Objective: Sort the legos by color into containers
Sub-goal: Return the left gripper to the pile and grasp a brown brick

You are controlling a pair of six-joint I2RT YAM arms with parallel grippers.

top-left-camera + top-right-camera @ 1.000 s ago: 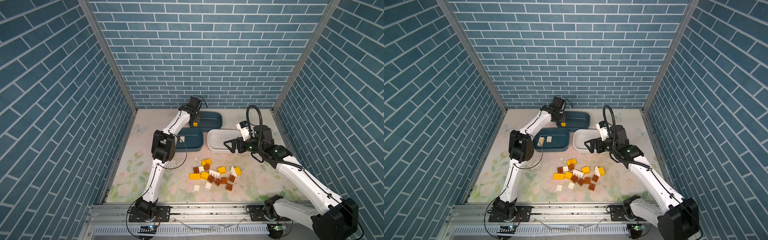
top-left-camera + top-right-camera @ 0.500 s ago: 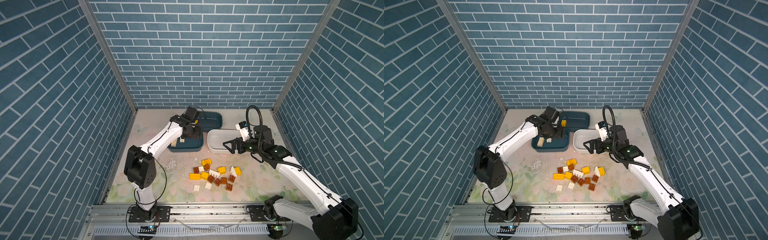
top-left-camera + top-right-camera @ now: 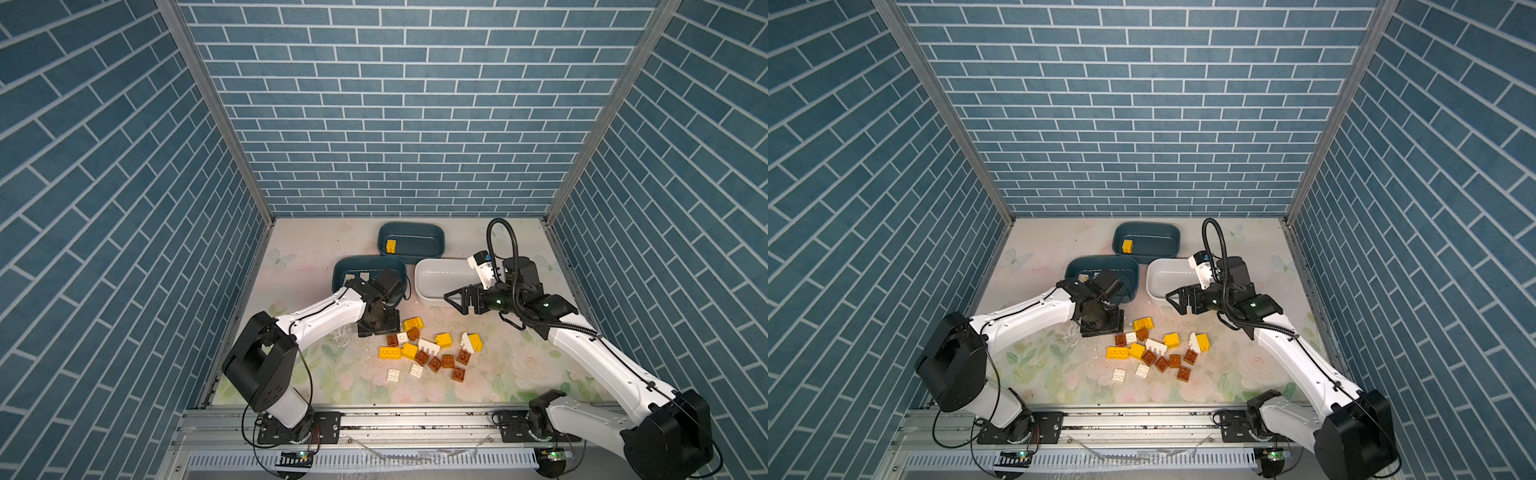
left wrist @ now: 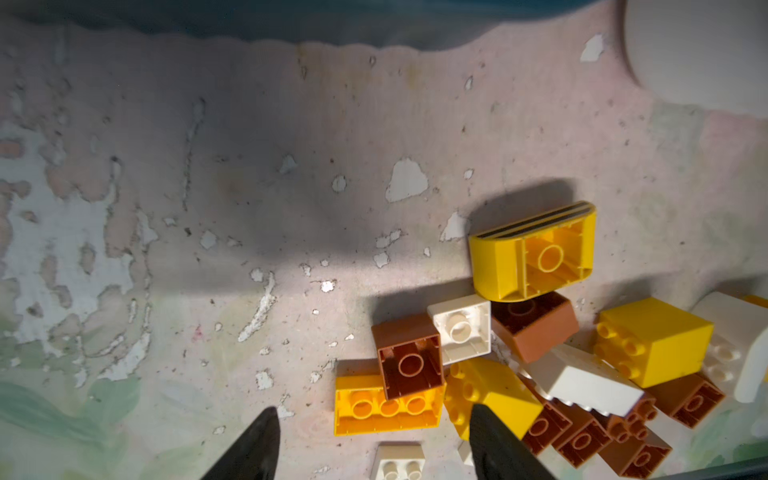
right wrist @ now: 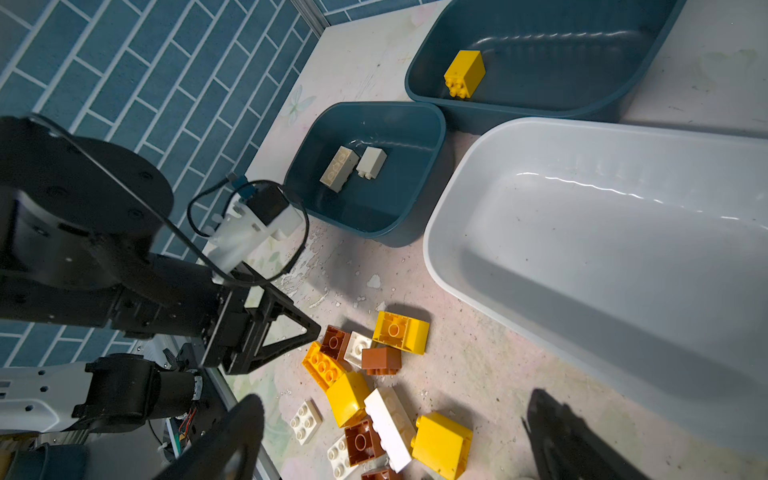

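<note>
I will move my left gripper down open onto the brown lego [image 3: 392,340] [image 4: 408,357] against the long yellow brick, since that lego already lies between my spread fingers.
Loose yellow, white and brown legos [image 3: 424,349] [image 3: 1154,347] lie heaped in the middle of the mat. My left gripper [image 3: 376,328] [image 4: 372,417] hangs open and empty over the heap's left edge; a long yellow brick [image 4: 386,405] with a brown brick [image 4: 409,361] against it lies between its fingertips. My right gripper [image 3: 457,301] [image 5: 392,415] hovers wide open and empty above the heap's right side, by the bare white tub [image 3: 419,286] [image 5: 582,249]. The far teal tub [image 3: 440,241] holds one yellow brick [image 3: 390,246] [image 5: 464,75]. The near teal tub [image 3: 338,274] holds two white bricks [image 5: 338,168].
Blue brick-pattern walls close in the worn floral mat [image 3: 307,257] on three sides. A metal rail [image 3: 395,419] with both arm bases runs along the front. The left arm's forearm [image 3: 320,316] partly covers the near teal tub.
My left arm has swung back from the far teal tub, past the near tub, down to the heap, leaving the yellow brick in the far tub. The right arm has shifted slightly toward the front.
</note>
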